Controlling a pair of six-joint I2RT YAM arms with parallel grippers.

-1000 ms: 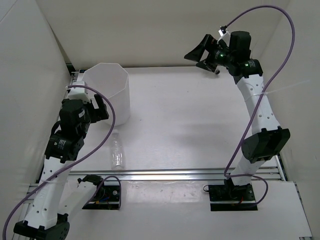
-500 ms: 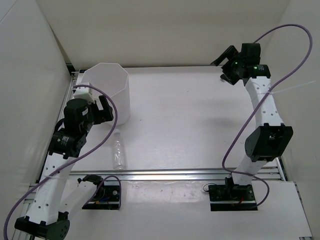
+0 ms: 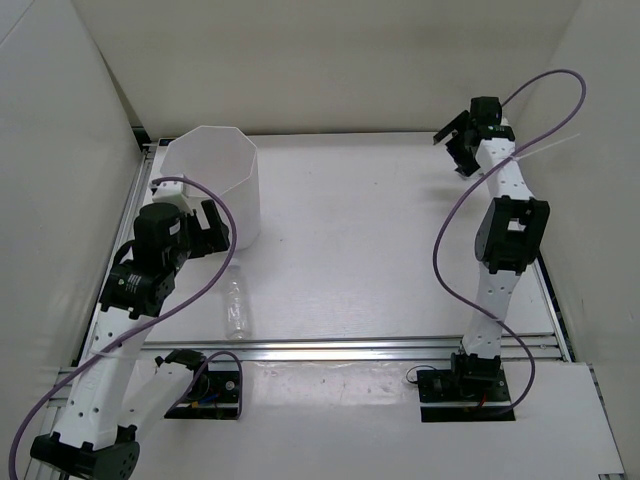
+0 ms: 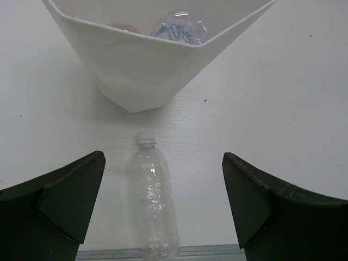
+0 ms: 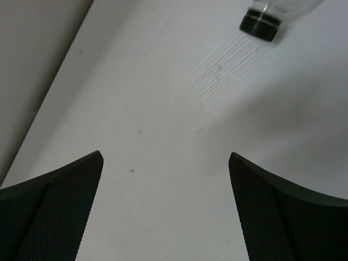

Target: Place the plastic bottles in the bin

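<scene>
The cap of the black-capped bottle is still ahead of the gripper's open fingers, so I should next move my right gripper to the right in the top view and down over the black-capped bottle.
The white faceted bin (image 3: 238,195) stands at the far left. Through its rim (image 4: 147,70) I see a blue-labelled bottle (image 4: 176,27) and something red (image 4: 122,27) inside. A plain clear bottle with a white cap (image 3: 236,308) lies on the table in front of the bin, cap toward it. My left gripper (image 3: 210,230) hovers open above that bottle (image 4: 155,201), which lies between and beyond the fingers of the left gripper (image 4: 163,159). My right gripper (image 3: 455,145) is open at the far right. The black cap of another bottle (image 5: 261,22) shows ahead of the right gripper (image 5: 166,156).
White walls enclose the table on the left, back and right. A wall edge (image 5: 38,70) runs close to the right gripper's left side. An aluminium rail (image 3: 350,350) crosses the near edge, just below the lying bottle.
The right arm has swung from the back middle to the far right and dropped much lower. The left gripper has shifted slightly right and lower beside the bin. Both stayed open.
</scene>
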